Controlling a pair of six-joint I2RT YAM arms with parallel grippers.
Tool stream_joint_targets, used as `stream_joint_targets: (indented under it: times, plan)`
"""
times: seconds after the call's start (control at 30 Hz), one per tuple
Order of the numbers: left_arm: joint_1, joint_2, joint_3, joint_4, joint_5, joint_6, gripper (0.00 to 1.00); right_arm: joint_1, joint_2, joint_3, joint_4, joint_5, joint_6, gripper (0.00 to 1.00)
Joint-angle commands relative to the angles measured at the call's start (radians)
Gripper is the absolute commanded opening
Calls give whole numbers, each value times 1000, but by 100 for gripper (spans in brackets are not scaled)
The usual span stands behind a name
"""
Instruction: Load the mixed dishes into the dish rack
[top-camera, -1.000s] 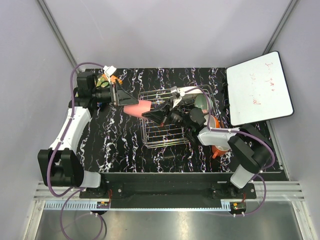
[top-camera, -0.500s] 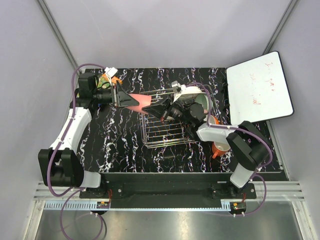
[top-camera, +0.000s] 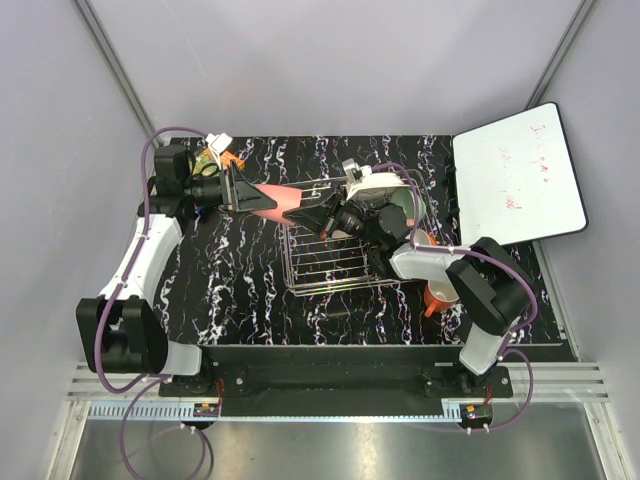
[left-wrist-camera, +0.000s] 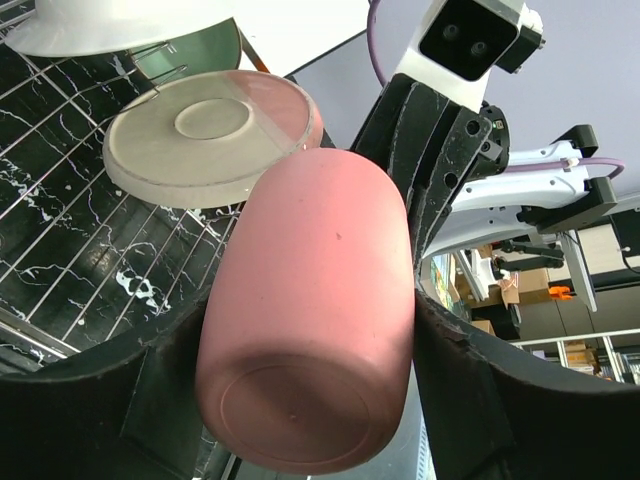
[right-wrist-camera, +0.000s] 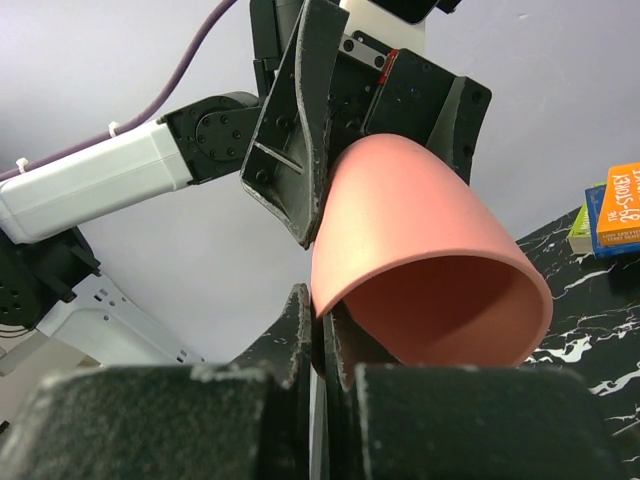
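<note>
My left gripper needs to turn the sideways tumbler with its opening down, then lower it onto the bare rack wires beside the plate to release it.
The pink tumbler lies on its side in the air over the far left corner of the dish rack. My left gripper is shut on its base end, and both fingers press its sides in the left wrist view around the tumbler. My right gripper is shut on the tumbler's rim, one finger inside and one outside. A pink-cream plate leans in the rack beside a pale green bowl. The orange mug stands right of the rack, partly hidden by the right arm.
A white board leans at the back right. An orange-green stack of books lies at the back left behind the left arm. A white dish sits at the rack's far side. Grey walls close in on both sides.
The tumbler has shifted only slightly, toward the back, over the rack's corner. The right gripper still pinches the rim.
</note>
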Motion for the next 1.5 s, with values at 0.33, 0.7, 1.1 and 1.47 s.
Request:
stream_joint_targets:
  times: [0.33,0.7,1.1,1.47]
  plan:
    - [54,27,116,-100,49,85,0,-16,-188,-130,-88,2,-143,100]
    - [-129,226,495,-639,-629,604,0,-13,-866,-184,-901,295,-546,100]
    - [-384,481,702,-697,-1028,716,0,-13,-1166,-242,-1198,524,-610,100]
    - [-445,646,699,-657,-1107,738,0,-13,-1256,-281,-1260,577,-619,100]
